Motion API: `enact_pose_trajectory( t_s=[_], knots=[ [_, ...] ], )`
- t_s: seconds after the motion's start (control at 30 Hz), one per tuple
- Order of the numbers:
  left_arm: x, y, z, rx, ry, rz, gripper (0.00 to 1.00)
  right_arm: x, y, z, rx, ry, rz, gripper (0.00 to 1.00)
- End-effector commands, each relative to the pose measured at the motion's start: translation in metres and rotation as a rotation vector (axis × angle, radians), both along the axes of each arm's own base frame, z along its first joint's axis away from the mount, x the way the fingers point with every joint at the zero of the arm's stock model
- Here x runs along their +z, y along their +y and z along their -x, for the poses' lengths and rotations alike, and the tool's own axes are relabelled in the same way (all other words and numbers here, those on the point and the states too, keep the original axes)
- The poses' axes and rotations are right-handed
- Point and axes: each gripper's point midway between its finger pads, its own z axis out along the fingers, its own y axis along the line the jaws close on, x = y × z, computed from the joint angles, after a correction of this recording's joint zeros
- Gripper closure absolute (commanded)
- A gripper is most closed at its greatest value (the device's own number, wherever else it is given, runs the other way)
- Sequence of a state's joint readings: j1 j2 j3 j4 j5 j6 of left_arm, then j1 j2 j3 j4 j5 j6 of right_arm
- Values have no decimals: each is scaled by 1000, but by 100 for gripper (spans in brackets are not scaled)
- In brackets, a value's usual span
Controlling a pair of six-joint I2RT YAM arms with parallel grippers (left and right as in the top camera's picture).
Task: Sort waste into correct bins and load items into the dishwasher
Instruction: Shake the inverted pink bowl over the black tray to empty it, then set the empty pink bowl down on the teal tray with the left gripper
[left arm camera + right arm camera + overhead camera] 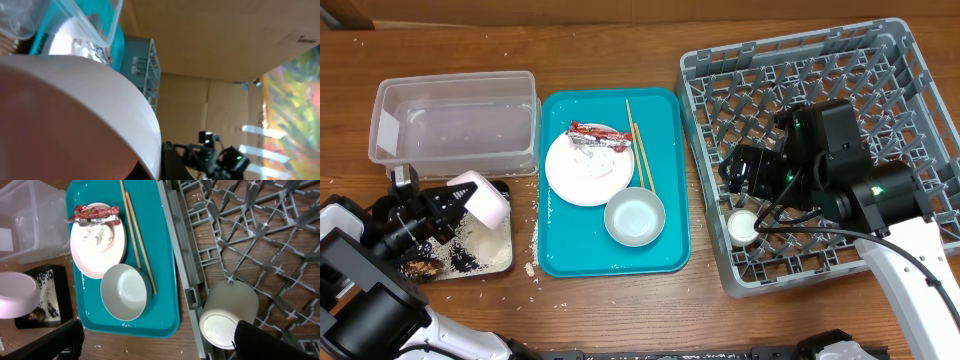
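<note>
The dish goes right in the overhead view with my left gripper next, then levels and comes down onto the teal tray's near corner [574,243] beside the bowl [634,217], since it's bare there.
My left gripper [458,203] is shut on the small pink dish [485,198], held tilted over the black tray [492,258], which carries rice and brown scraps [423,267]. The dish fills the lower left of the left wrist view [65,110]. The plate [582,175] with the red-and-white wrapper [598,135], the chopsticks [639,150] and the bowl [634,217] lie on the teal tray [665,120]. The tiny white cup [743,227] stands upside down in the grey dish rack [880,60]. My right gripper [160,345] hovers open and empty above the rack's front-left corner, the cup [229,315] beside its right finger.
The clear tub [455,125] stands behind the black tray with a few specks inside. Loose rice grains [533,268] lie on the wood between the black tray and the teal tray. Cardboard walls stand behind the table.
</note>
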State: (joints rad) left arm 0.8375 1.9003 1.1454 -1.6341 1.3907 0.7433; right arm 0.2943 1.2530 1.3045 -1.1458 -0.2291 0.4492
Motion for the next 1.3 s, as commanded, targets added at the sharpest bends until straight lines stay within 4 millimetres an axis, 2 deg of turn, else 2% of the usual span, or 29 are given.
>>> enact_pose_trajectory(
  t_s=[0.0, 0.17, 0.27, 0.37, 0.43, 0.5, 0.6, 0.63, 0.73, 0.8, 0.9, 1.0, 1.13, 1.27],
  knots=[
    [18, 4, -7, 44, -101, -21, 96, 7, 1, -2, -3, -15, -8, 2],
    [14, -10, -2, -23, -48, -19, 96, 7, 1, -2, -2, -16, -7, 2],
    [16, -31, 6, -121, -13, -62, 96, 7, 1, -2, -2, -16, -7, 2],
    [36, -55, 10, -193, -10, -100, 96, 6, 1, -2, -2, -13, -7, 2],
    [50, -73, 14, -275, -2, -184, 96, 6, 1, -1, -2, -9, -5, 2],
    [52, -86, 17, -344, 73, -312, 96, 6, 1, -1, -2, -9, -5, 2],
    [31, -83, 18, -318, 306, -682, 96, 6, 1, -1, -2, -9, -5, 2],
    [29, -85, 18, -304, 328, -778, 96, 6, 1, -1, -2, -9, -5, 2],
    [31, -109, 22, -335, 302, -1016, 96, 6, 1, -2, -2, -12, -6, 1],
    [23, -123, 29, -350, 347, -1141, 96, 6, 1, -2, -2, -13, -6, 1],
    [2, -144, 36, -374, 409, -1246, 96, 6, 1, -2, -2, -12, -6, 0],
    [-30, -166, 42, -413, 459, -1282, 96, 6, 1, -2, -2, -14, -6, 0],
    [-66, -173, 42, -408, 554, -1337, 96, 7, 1, -2, 1, -18, -6, 0],
    [-89, -186, 33, -446, 563, -1342, 96, 8, 1, -4, 3, -26, -6, 0]
  ],
)
